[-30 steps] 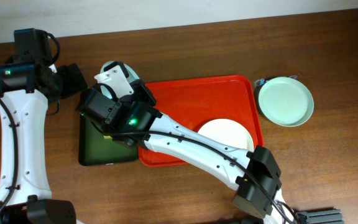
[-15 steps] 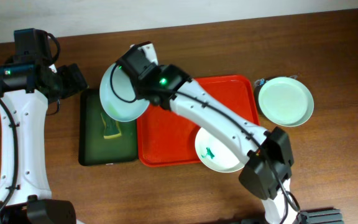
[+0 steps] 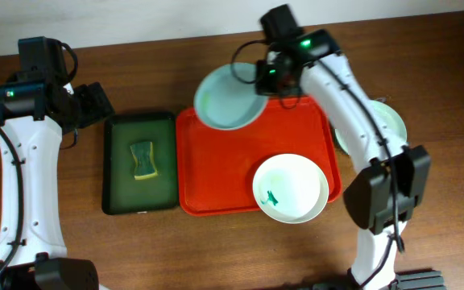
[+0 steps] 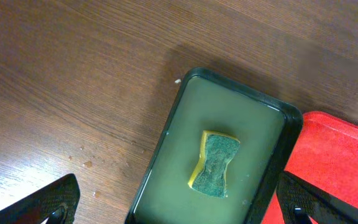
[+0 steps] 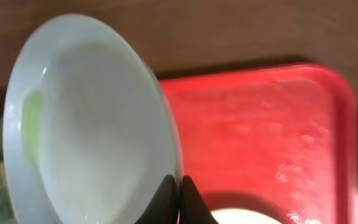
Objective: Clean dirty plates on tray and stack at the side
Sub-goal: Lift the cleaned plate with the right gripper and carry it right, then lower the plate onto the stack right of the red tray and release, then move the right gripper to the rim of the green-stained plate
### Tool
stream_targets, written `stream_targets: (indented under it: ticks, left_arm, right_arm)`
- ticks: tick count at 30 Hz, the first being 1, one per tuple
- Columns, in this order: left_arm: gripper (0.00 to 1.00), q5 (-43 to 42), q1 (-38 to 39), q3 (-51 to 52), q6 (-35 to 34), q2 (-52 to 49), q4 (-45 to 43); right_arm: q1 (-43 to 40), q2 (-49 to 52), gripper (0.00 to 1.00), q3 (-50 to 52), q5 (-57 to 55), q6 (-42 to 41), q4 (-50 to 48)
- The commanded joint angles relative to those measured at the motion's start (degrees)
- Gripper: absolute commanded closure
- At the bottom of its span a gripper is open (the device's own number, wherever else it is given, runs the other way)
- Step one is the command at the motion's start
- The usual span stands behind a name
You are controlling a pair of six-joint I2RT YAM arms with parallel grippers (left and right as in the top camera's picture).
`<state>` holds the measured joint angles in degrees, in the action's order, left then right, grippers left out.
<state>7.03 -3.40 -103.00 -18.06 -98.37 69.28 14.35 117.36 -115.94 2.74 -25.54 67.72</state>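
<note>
The third plate already lies beside the tray. My right gripper carries its plate to the right in the overhead view next and lowers it onto that plate.
My right gripper [image 3: 266, 79] is shut on the rim of a white plate [image 3: 228, 98], holding it in the air over the top left corner of the red tray [image 3: 216, 173]. In the right wrist view the fingers [image 5: 179, 190] pinch that plate [image 5: 86, 130] at its edge. A second plate [image 3: 290, 188] with teal-green smears lies at the tray's lower right. A third plate [image 3: 385, 129] lies on the table right of the tray, partly hidden by my right arm. My left gripper [image 4: 179, 205] is open and empty above the dark green tray.
A dark green tray [image 3: 139, 161] left of the red tray holds a yellow-green sponge [image 3: 142, 159]; both show in the left wrist view, the tray [image 4: 166, 162] and the sponge [image 4: 216, 163]. My left arm stands at the table's left side.
My right arm has carried the plate from over the dark green tray to the right, up over the red tray's top left corner. The sponge is now uncovered. My left arm has not moved.
</note>
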Motion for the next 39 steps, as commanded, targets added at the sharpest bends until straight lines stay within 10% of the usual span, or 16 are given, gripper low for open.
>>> stream_targets:
  ticks: [1,15,32,36,37,39]
  left_arm:
    - [0.01,-0.1,-0.1,-0.5,-0.8,-0.1,0.0]
    - [0.01,-0.1,-0.1,-0.5,-0.8,-0.1,0.0]
    - [0.01,-0.1,-0.1,-0.5,-0.8,-0.1,0.0]
    - [0.01,-0.2,-0.1,-0.5,-0.8,-0.1,0.0]
    - [0.01,-0.1,-0.1,-0.5,-0.8,-0.1,0.0]
    - [0.01,-0.1,-0.1,-0.5,-0.8,-0.1,0.0]
  right_arm:
    - [-8.2,-2.6,0.96,-1.1,0.7,-0.2,3.1]
    - [-41.5,-2.6,0.96,-1.1,-1.1,-0.2,21.5]
    - [-42.1,-2.6,0.95,11.1,-7.5,1.2,18.3]
    - [-42.1,-2.6,0.73,11.4,-7.3,1.3,18.4]
    - [-42.1,-2.6,0.49,11.4,-7.3,1.3,18.7]
    - [-42.1,-2.6,0.32,11.4,-7.3,3.6,20.2]
